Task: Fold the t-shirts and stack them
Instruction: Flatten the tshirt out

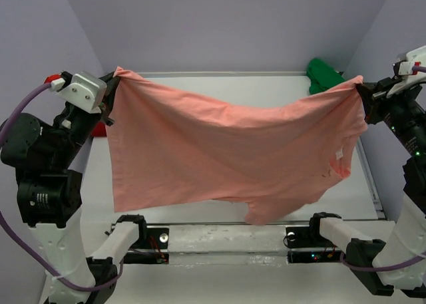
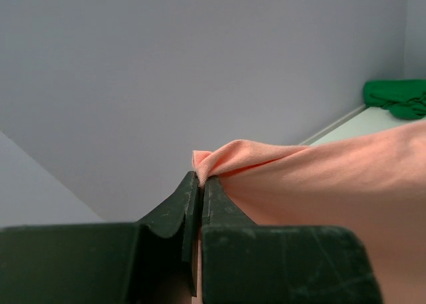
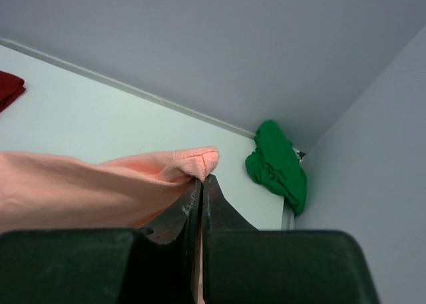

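Observation:
I should next lower my left gripper outward and release the spread shirt's corner flat, as the bare tabletop by the back bar (image 1: 170, 81) is below and outward of it.
The salmon-pink t-shirt (image 1: 226, 154) hangs spread in the air above the table, held at two corners. My left gripper (image 1: 112, 91) is shut on its left corner; in the left wrist view (image 2: 200, 179) the cloth (image 2: 333, 177) bunches out of the closed jaws. My right gripper (image 1: 363, 94) is shut on the right corner, seen in the right wrist view (image 3: 202, 179) with the pink cloth (image 3: 100, 184). The green t-shirt (image 1: 324, 75) lies crumpled at the far right corner, also in both wrist views (image 3: 276, 164) (image 2: 398, 96). The deep red t-shirt (image 3: 8, 89) peeks at the far left (image 1: 100, 129).
The white table (image 1: 266, 84) is edged by a rail at the back and right. Grey walls (image 1: 233, 24) close in the back and sides. The arm bases (image 1: 126, 234) stand at the near edge under the hanging shirt.

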You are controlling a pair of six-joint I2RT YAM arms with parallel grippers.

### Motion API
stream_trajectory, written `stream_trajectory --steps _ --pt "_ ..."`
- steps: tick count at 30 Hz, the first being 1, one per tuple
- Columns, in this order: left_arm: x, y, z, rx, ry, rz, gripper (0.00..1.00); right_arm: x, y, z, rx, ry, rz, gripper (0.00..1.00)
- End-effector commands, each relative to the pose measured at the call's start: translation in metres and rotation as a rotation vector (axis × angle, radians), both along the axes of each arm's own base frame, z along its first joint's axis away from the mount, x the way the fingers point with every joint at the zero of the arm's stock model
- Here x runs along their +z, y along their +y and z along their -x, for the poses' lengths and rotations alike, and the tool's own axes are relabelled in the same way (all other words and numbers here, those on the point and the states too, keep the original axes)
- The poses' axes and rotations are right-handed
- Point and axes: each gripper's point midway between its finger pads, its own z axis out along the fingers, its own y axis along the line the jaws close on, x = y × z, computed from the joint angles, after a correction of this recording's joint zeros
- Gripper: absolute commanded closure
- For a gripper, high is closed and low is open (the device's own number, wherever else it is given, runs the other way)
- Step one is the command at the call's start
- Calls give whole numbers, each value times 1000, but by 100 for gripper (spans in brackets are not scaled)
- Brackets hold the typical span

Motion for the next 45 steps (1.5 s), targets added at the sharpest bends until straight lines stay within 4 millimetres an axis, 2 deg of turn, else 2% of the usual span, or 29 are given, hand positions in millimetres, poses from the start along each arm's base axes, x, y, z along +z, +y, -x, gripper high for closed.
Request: stream_trajectory --steps 1,4,8,11,12,14,15,16,17,18,19,20,21,23,24,27,28,29,30,32,33,34,35,36,37,38,40,44,45 --pt "11 5 -27 31 -31 32 100 9 -16 -47 -72 -35 7 100" --pt "-23 8 -67 57 7 38 100 -26 -24 -91 -90 60 18 100" --pt "-96 11 -143 88 142 34 100 -94 -33 -178 -101 204 26 100" --pt "-136 14 -184 113 186 27 100 -125 -38 -226 -107 256 26 100" --pt "-164 14 -210 115 249 19 100 -157 -40 -256 -106 329 24 100" --pt "-190 17 -238 138 296 21 100 -178 -44 -288 -112 367 27 100" --pt "-211 17 -266 143 331 19 100 -166 -46 -304 -116 332 30 100" --pt "-219 17 -281 146 345 25 100 -206 -49 -336 -117 404 31 100" --pt "-230 15 -296 140 369 24 100 -221 -50 -349 -118 435 32 100" --pt "-247 10 -324 115 421 18 97 -199 -52 -364 -120 378 38 93" --pt "-252 8 -338 103 444 18 79 -208 -53 -376 -119 394 42 74" --pt "-262 6 -350 101 483 24 49 -258 -55 -394 -119 494 44 55" --pt "-267 6 -373 106 509 32 22 -262 -56 -402 -123 491 42 38" --pt "-250 5 -391 119 478 50 1 -273 -58 -413 -128 493 48 14" --pt "-265 4 -396 125 515 39 1 -291 -58 -411 -125 535 47 9" --pt "-248 -11 -381 97 469 -1 1 -287 -55 -397 -117 530 43 1" --pt "-245 -11 -374 103 459 -7 1 -311 -54 -385 -114 592 43 0" --pt "-257 -12 -363 99 476 -15 1 -309 -53 -379 -106 588 42 0" --pt "-230 -12 -346 100 423 -16 1 -284 -51 -366 -105 547 42 0" --pt "-221 -10 -312 91 388 -30 1 -278 -47 -336 -92 556 39 0" --pt "-219 -11 -298 79 383 -41 1 -297 -46 -330 -90 604 31 0" --pt "-219 -13 -284 58 377 -57 1 -272 -42 -313 -82 564 26 1" --pt "-224 -14 -257 35 379 -78 1 -288 -39 -294 -69 615 22 2" --pt "-227 -15 -242 16 370 -101 1 -284 -37 -282 -66 611 19 3" --pt "-233 -18 -229 -16 360 -130 1 -258 -35 -261 -65 558 24 3" --pt "-251 -18 -202 -39 399 -168 1 -276 -34 -242 -61 610 24 4" --pt "-269 -18 -178 -64 447 -205 1 -258 -32 -209 -66 582 27 5" --pt "-342 -5 -120 -98 656 -368 1 -281 -22 -144 -37 670 11 8" --pt "-345 0 -109 -84 663 -392 1 -284 -21 -133 -38 677 5 8"
